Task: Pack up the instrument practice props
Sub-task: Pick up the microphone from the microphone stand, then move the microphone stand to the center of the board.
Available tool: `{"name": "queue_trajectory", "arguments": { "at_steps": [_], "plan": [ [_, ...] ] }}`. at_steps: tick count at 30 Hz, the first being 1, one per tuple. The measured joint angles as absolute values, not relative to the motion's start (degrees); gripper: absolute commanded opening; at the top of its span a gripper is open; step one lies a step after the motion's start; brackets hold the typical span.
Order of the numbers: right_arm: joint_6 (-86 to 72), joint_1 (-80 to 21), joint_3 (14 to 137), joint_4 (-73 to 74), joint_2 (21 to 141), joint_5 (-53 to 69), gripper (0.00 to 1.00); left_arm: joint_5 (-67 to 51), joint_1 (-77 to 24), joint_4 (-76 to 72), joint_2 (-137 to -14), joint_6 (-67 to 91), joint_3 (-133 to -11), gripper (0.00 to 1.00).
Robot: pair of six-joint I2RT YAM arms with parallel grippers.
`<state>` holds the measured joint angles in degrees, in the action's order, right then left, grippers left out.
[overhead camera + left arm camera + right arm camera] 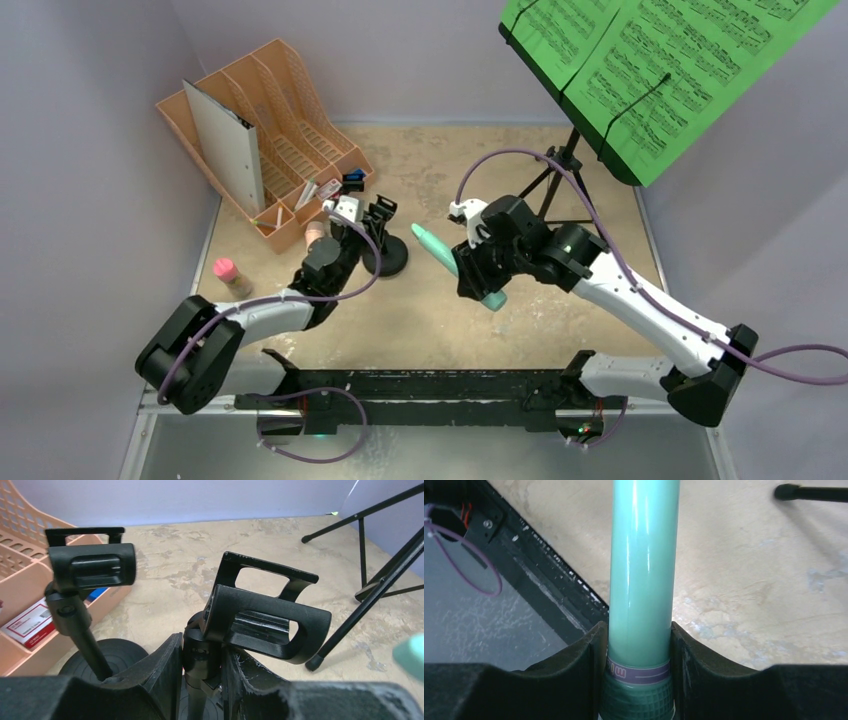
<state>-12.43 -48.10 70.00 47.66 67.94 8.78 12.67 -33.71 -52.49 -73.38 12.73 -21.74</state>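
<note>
I will next carry my left gripper's clip pole outward past the second pole, to empty table beside the orange rack, and then release its stem.
My left gripper (202, 672) is shut on the stem of a short black clip pole (260, 617), just below its clip head; in the top view this gripper (352, 222) is near the orange rack. The second clip pole (90, 567) stands on its round base (117, 655) just to the left. My right gripper (639, 677) is shut on the teal microphone (642, 565) near its dark green grille end and holds it slanted at mid-table (438, 252). The pink-lidded jar stands at the left. The black tripod (558, 180) carries the green pages (660, 70) at the back right.
The orange slotted file rack (300, 110) with a grey binder (225, 135) stands at the back left, with small items in its front tray. A tripod leg and foot (314, 662) reach the floor right of my left gripper. The black frame (420, 390) runs along the near edge.
</note>
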Motion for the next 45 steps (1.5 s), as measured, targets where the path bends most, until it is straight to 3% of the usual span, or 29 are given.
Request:
{"name": "queue_trajectory", "arguments": {
  "at_steps": [9, 19, 33, 39, 45],
  "plan": [
    [-13.0, -48.1, 70.0, 44.0, 62.5, 0.9, 0.0, 12.7, -35.6, -53.5, -76.9, 11.8, -24.3, 0.02],
    [-11.4, -48.1, 69.0, 39.1, 58.1, -0.1, 0.0, 18.3, -36.1, -49.6, -80.8, 9.4, -30.2, 0.04],
    [-9.8, -48.1, 67.1, 37.7, 58.0, -0.5, 0.0, 16.6, -33.1, -59.3, -99.8, 7.4, -44.0, 0.03],
    [-9.5, -48.1, 66.9, 37.4, 57.3, -0.5, 0.0, 16.4, -29.3, -59.8, -103.4, 5.1, -47.7, 0.13],
    [-9.3, -48.1, 66.6, 37.2, 57.0, -0.6, 0.0, 14.1, -27.1, -58.2, -103.4, 3.6, -49.6, 0.44]
  ]
}}
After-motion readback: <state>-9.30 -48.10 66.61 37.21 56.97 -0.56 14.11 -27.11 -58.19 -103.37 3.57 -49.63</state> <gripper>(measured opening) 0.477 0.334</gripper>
